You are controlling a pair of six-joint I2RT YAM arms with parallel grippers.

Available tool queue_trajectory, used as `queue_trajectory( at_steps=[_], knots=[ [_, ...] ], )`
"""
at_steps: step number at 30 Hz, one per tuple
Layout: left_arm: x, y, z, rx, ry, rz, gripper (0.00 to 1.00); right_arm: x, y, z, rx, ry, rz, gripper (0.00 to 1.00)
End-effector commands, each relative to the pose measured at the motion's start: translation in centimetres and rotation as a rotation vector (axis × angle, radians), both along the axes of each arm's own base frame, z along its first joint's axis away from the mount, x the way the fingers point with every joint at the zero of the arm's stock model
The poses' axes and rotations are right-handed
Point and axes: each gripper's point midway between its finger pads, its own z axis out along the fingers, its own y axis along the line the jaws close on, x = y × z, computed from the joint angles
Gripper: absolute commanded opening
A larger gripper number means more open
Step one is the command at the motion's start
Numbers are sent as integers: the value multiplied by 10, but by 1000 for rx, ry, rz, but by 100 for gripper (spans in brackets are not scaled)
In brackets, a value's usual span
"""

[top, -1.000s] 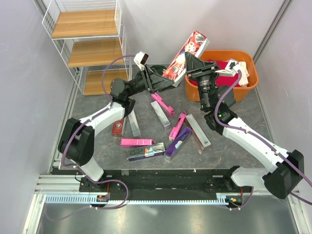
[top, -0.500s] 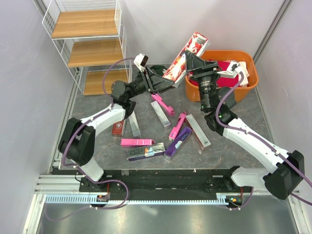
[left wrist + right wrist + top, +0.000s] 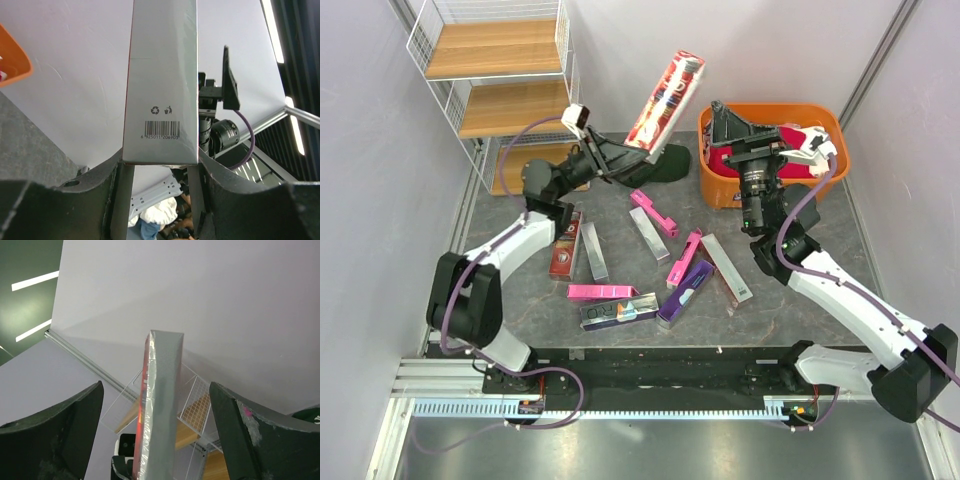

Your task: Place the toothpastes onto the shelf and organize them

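Observation:
My left gripper will swing left in the top view to the shelf's bare top board (image 3: 466, 48) and release the box on the board's end by the shelf's side.
My left gripper (image 3: 636, 153) is shut on the lower end of a dark red and silver toothpaste box (image 3: 665, 98), which it holds raised and tilted between the shelf and the tub. The left wrist view shows the box's silver barcode side (image 3: 162, 85) clamped between both fingers (image 3: 120, 200). My right gripper (image 3: 727, 124) is open above the tub, apart from the box. In the right wrist view the box (image 3: 162, 405) stands beyond the spread jaws. Several more toothpastes lie on the floor: pink (image 3: 653, 212), purple (image 3: 685, 290), holographic (image 3: 618, 312), dark red (image 3: 563, 245). The shelf (image 3: 495, 90) stands at the back left.
An orange tub (image 3: 825, 175) at the back right holds red and white cloths (image 3: 790, 140). White walls close in on both sides. The shelf's wire sides (image 3: 200, 405) show behind the raised box. A metal rail (image 3: 620, 405) runs along the near edge.
The right gripper opened and let go of the red box, then drew back right over the tub. The left arm carried the box to the left, toward the shelf.

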Motion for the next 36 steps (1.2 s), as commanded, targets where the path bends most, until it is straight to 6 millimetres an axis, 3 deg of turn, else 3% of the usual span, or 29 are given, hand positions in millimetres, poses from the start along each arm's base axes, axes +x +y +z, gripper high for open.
queue_trajectory(
  at_steps=[1, 2, 4, 5, 6, 7, 10, 16, 22, 28, 30, 31, 32, 36],
  knots=[
    [-8, 35, 37, 1, -107, 92, 2, -5, -14, -1, -42, 11, -51, 95],
    [-13, 41, 44, 15, -120, 100, 2, -5, -16, -2, -43, 15, -58, 95],
    [1, 54, 35, 82, -63, 156, 2, -4, -15, -5, -59, 25, -59, 95],
    [-5, 61, 47, 95, -89, 175, 2, -4, -15, -6, -62, 28, -59, 95],
    [0, 71, 48, 124, -113, 224, 2, -4, -16, -6, -65, 29, -60, 95],
    [4, 75, 42, 163, -55, 238, 2, -3, -14, -8, -72, 33, -58, 95],
    [6, 96, 56, 220, -67, 320, 2, -2, -13, -11, -86, 37, -56, 95],
    [3, 152, 107, 186, -110, 459, 2, 0, -5, -19, -132, 43, -35, 98],
    [19, 206, 131, 206, -29, 606, 2, -2, -10, -21, -149, 41, -48, 98],
    [41, 266, 141, 218, 89, 759, 2, 1, -18, -28, -183, 71, -87, 98],
    [55, 287, 134, 213, 146, 795, 2, 2, -20, -30, -186, 80, -97, 98],
    [55, 291, 142, 212, 132, 809, 2, 3, -20, -33, -190, 86, -98, 98],
    [66, 299, 136, 209, 164, 803, 2, 3, -21, -33, -190, 88, -101, 98],
    [83, 317, 139, 201, 178, 829, 2, 6, -19, -35, -203, 94, -102, 98]
  ],
)
